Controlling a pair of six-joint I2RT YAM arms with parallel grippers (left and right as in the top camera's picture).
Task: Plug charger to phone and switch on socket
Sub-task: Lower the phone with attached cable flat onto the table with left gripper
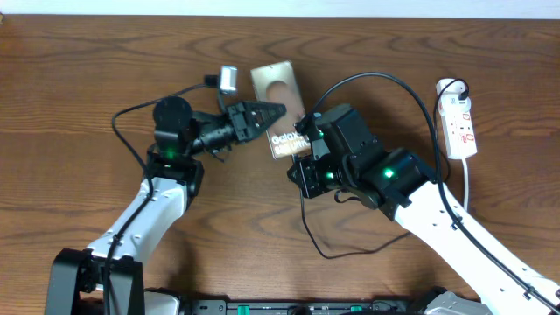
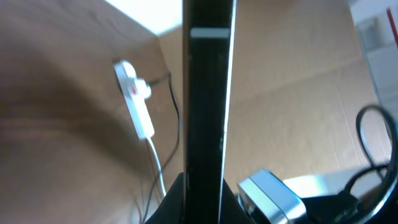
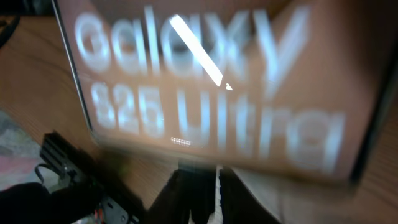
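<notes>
The phone still hangs above the table, so I need to lower my left gripper next toward the bare wood below the phone's lettered end and let go of the phone flat.
The phone (image 1: 282, 140), glossy brown with white "Galaxy" lettering, is held above the table. My left gripper (image 1: 276, 112) is shut on its front and back faces. The left wrist view looks straight along the phone's dark edge (image 2: 208, 93), with both fingers pressed against it. My right gripper (image 1: 303, 145) is at the phone's lettered end. In the right wrist view the face (image 3: 211, 93) fills the frame, and the dark fingertips (image 3: 194, 186) show only a thin light slit between them. Blur hides the charger's plug. A thin black cable (image 2: 176, 109) leaves the white socket (image 1: 460, 122), also seen at left (image 2: 138, 106).
The socket's white cord (image 1: 466, 188) runs toward the front right. A loop of black cable (image 1: 320, 249) lies on the wood in front of the right arm. A silver box (image 2: 268, 198) sits close beside the phone.
</notes>
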